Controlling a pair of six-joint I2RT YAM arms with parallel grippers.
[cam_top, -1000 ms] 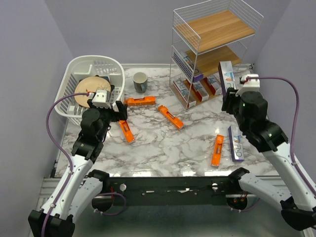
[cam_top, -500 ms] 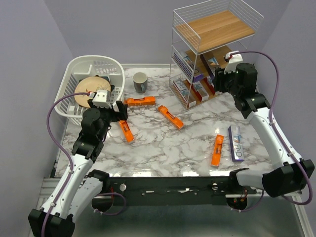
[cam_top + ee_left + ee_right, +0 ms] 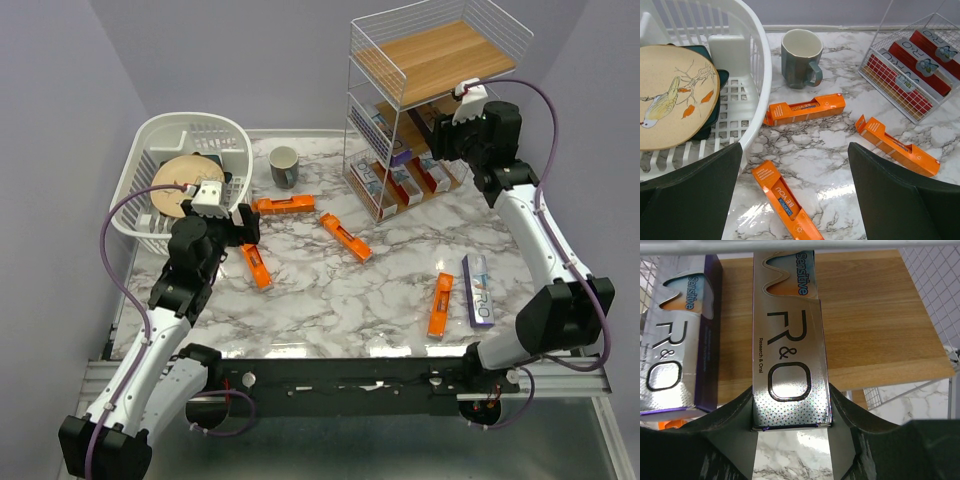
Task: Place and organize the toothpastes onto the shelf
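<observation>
My right gripper should next lower its box onto the shelf's middle wooden board [image 3: 875, 315], slightly toward the other silver box, as bare wood is free beside it.
My right gripper [image 3: 792, 425] is shut on a silver R&O toothpaste box [image 3: 790, 340] and holds it over the middle wooden board [image 3: 875, 315] of the white wire shelf [image 3: 400, 70], beside another silver box [image 3: 680, 335] lying there. The right gripper also shows at the shelf's middle tier in the top view [image 3: 448, 135]. White-red boxes [image 3: 400, 183] sit on the bottom tier. My left gripper [image 3: 243, 224] is open and empty above an orange box [image 3: 785, 202]. Other orange boxes [image 3: 282, 205] [image 3: 345, 236] [image 3: 440, 303] and one silver-purple box [image 3: 478, 290] lie on the marble table.
A white plastic dish basket [image 3: 232, 140] with a bird-painted plate [image 3: 670, 100] stands at the back left. A grey mug [image 3: 284, 166] stands between basket and shelf. The shelf's top board [image 3: 440, 50] holds nothing.
My right arm has carried the silver box from beside the shelf into the middle tier. My left arm has barely moved.
</observation>
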